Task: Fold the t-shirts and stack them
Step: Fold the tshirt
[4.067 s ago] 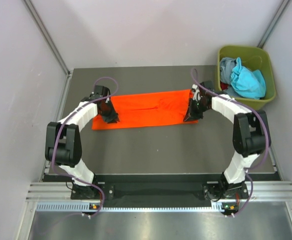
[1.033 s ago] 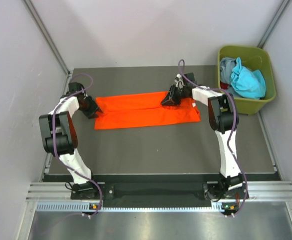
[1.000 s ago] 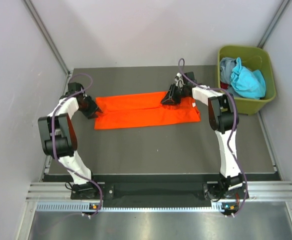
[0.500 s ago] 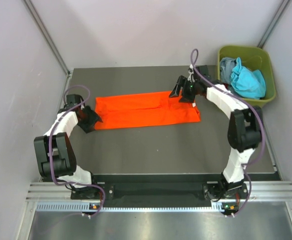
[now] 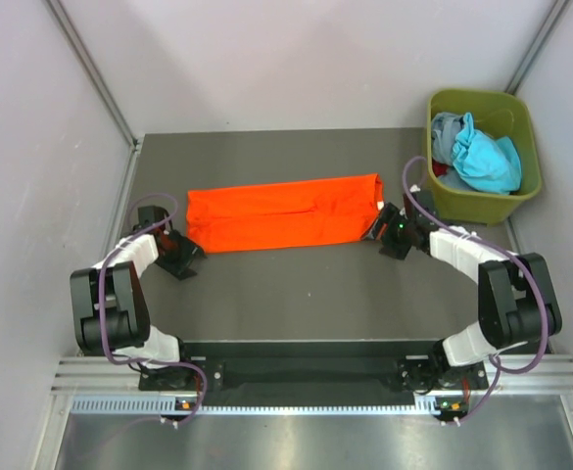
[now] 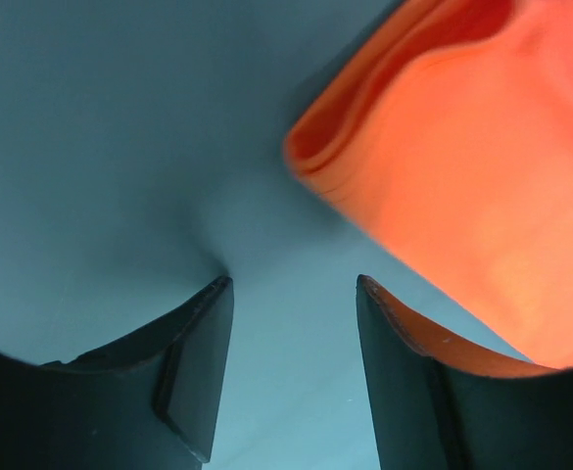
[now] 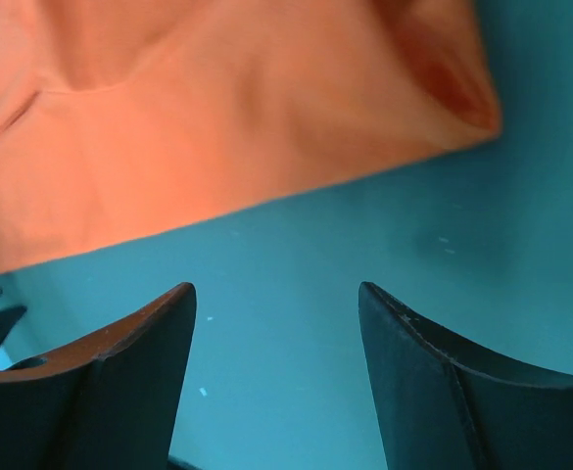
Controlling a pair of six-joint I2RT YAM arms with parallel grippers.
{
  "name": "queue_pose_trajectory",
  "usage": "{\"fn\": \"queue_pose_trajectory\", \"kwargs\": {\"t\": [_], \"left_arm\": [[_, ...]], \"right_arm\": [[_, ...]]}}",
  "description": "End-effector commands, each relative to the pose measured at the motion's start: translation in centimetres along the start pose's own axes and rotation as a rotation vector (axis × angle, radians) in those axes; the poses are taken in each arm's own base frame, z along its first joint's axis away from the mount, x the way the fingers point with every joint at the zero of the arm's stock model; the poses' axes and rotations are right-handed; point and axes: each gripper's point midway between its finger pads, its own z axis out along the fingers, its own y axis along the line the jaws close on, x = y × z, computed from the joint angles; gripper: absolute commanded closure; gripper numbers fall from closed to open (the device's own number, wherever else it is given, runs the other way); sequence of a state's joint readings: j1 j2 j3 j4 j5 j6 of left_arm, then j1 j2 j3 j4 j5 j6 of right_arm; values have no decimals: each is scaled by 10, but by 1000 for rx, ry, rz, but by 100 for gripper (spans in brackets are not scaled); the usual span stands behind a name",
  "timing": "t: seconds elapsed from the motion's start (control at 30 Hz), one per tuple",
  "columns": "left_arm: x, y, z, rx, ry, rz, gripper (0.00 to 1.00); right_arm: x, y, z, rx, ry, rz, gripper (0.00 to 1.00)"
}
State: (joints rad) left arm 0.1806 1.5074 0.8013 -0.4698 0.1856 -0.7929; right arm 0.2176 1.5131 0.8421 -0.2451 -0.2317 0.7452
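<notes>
The robot's left gripper will next move gently outward onto the orange t-shirt's near corner at the t-shirt's end away from the bin, because that layered corner is beyond the gripper's open fingers.
The bright orange t-shirt (image 5: 281, 212) lies flat on the dark table as a long folded strip. My left gripper (image 5: 186, 258) hovers low just off its near left corner, open and empty; in the left wrist view the orange t-shirt (image 6: 462, 176) shows its layered corner beyond the left gripper (image 6: 291, 286). My right gripper (image 5: 378, 233) sits off the near right corner, open and empty, and the orange t-shirt (image 7: 217, 117) lies just ahead of the right gripper (image 7: 274, 292). A teal-blue t-shirt (image 5: 489, 159) and a grey t-shirt (image 5: 448, 130) are bunched in the bin.
The olive-green plastic bin (image 5: 478, 203) stands at the back right corner of the table (image 5: 296, 294). Pale walls close in the table on the left, right and far sides. Both arms' elbows rest low near the front edge.
Both grippers have left the shirt's left and right ends and moved outward, off its near corners. Both jaws have opened. The shirt stays down as a folded strip.
</notes>
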Motion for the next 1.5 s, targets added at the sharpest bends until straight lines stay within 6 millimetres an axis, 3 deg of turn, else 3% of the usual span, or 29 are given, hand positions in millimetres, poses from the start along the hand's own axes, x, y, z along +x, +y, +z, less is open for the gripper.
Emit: {"fn": "queue_pose_trajectory", "kwargs": {"t": [0.0, 0.07, 0.2, 0.3, 0.53, 0.83, 0.97, 1.0, 1.07, 1.17, 1.23, 1.33, 1.47], "left_arm": [[-6, -9, -2, 59, -56, -50, 41], [-7, -7, 1, 56, -59, -47, 40], [-15, -9, 3, 52, -79, -34, 39], [-24, -19, 1, 84, -111, -22, 39], [-39, -22, 11, 62, -112, -45, 39], [-47, -7, 26, 5, -83, -38, 46], [-45, -2, 31, -8, -72, -33, 55], [-44, -3, 32, -2, -67, -32, 65], [-44, -4, 35, 3, -60, -35, 73], [-43, -4, 37, 0, -46, -36, 99], [-42, -4, 36, -4, -43, -35, 100], [-32, 1, 34, -9, -27, -64, 100], [-6, 12, 28, -40, 7, -62, 100]], "right_arm": [[-37, 9, -10, -76, -190, 49, 32], [-31, -3, -5, -85, -179, 92, 33], [-36, -21, 5, -89, -188, 121, 37], [-36, -27, 13, -82, -176, 141, 39], [-43, -29, 22, -78, -199, 185, 43], [-47, -32, 38, -24, -208, 174, 52], [-44, -27, 39, -13, -224, 164, 57], [-44, -26, 41, -14, -225, 165, 59], [-44, -28, 44, -5, -223, 178, 63], [-46, -29, 49, 6, -220, 167, 69], [-53, -26, 50, 9, -229, 139, 76], [-65, -23, 56, 16, -241, 82, 97], [-87, -11, 61, 6, -274, 22, 100]]}}
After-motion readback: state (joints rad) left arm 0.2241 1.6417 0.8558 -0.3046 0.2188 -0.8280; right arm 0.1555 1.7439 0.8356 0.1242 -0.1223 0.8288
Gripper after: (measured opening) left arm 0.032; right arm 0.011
